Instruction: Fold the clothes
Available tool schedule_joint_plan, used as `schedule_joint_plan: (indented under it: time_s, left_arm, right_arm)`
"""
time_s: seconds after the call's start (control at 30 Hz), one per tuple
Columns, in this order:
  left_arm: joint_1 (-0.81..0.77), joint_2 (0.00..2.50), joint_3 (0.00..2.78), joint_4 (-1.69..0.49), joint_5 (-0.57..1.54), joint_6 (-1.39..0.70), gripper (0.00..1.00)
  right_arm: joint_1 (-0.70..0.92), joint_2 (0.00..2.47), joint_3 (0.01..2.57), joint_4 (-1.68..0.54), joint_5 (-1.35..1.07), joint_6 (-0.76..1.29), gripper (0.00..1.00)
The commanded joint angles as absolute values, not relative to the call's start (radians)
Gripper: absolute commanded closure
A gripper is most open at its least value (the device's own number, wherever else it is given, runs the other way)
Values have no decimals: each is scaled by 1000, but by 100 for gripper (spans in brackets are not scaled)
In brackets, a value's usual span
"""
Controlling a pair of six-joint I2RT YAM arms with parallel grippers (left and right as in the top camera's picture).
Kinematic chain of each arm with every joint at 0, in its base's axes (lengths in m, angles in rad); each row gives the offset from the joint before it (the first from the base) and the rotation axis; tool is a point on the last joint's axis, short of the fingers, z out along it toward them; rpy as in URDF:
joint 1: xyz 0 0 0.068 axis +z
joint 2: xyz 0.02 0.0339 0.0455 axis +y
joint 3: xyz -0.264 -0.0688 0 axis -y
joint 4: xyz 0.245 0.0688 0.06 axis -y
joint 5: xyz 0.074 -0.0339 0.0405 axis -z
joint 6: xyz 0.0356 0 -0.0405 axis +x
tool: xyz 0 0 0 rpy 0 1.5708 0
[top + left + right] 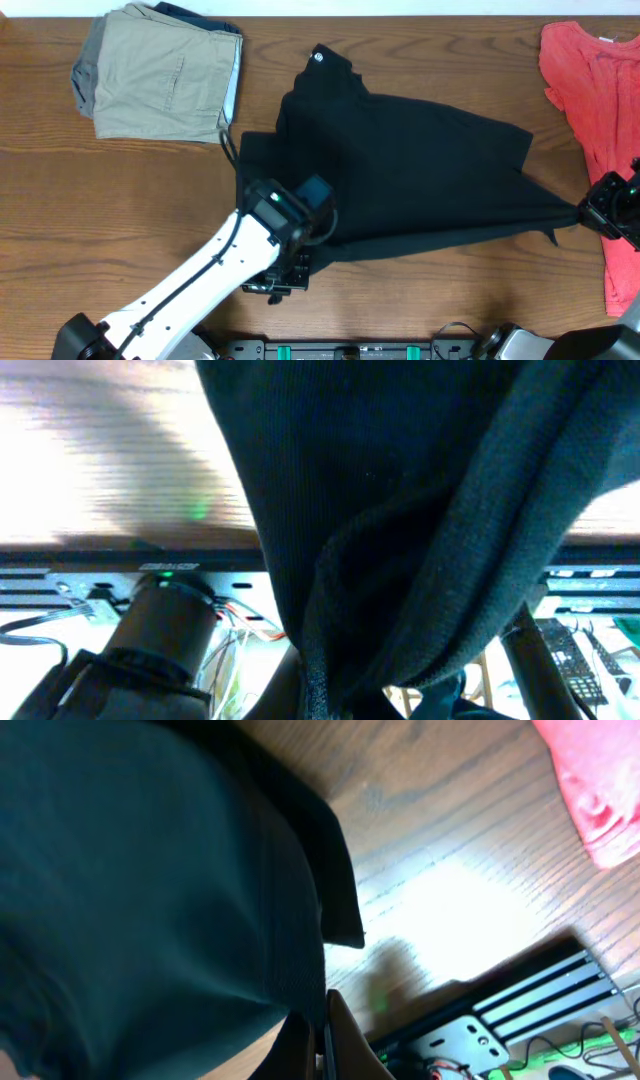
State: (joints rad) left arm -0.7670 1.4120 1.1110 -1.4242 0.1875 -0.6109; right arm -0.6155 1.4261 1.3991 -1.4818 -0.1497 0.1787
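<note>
The lifted edge of the black clothes hangs close to the bar, so my left gripper will next move outward over the flat part of the clothes and let go of the bunched fold.
The black clothes [400, 170] lie spread over the table's middle, with a small white round logo [319, 57] at their far edge. My left gripper [300, 225] is shut on the garment's near left edge and lifts it; the fabric [400, 540] hangs in folds from the jaws [320, 695] in the left wrist view. My right gripper [590, 210] is shut on the garment's right corner, pulling it to a point. In the right wrist view the black cloth [150, 900] is pinched between the two fingers [322, 1030].
A folded khaki-beige garment [160, 70] sits on a dark one at the far left. A coral-red top [595, 90] lies along the right edge, next to my right gripper. A black rail [540, 990] runs along the table's near edge.
</note>
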Motion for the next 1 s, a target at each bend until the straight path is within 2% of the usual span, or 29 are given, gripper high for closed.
schedule_joint_plan:
  time_s: [0.0,0.33,0.63,0.97]
  left_arm:
    - [-773,1406,1101,-1422,195,-649,94]
    - [-767,1406,1101,-1347,76,-655,94]
    - [-669,1406,1101,-1254,-39,-704,94]
    - [-588,1407,1100,-1127,-136,-663,94]
  right_arm:
    - [-597,1404,1398,-1493,-158,193,99]
    - [-563,1386,1361,-1562,-164,193,99]
    - [-563,1226,1167,-1416,-165,270,99]
    - [-563,1230,1123,-1313,-165,300,99]
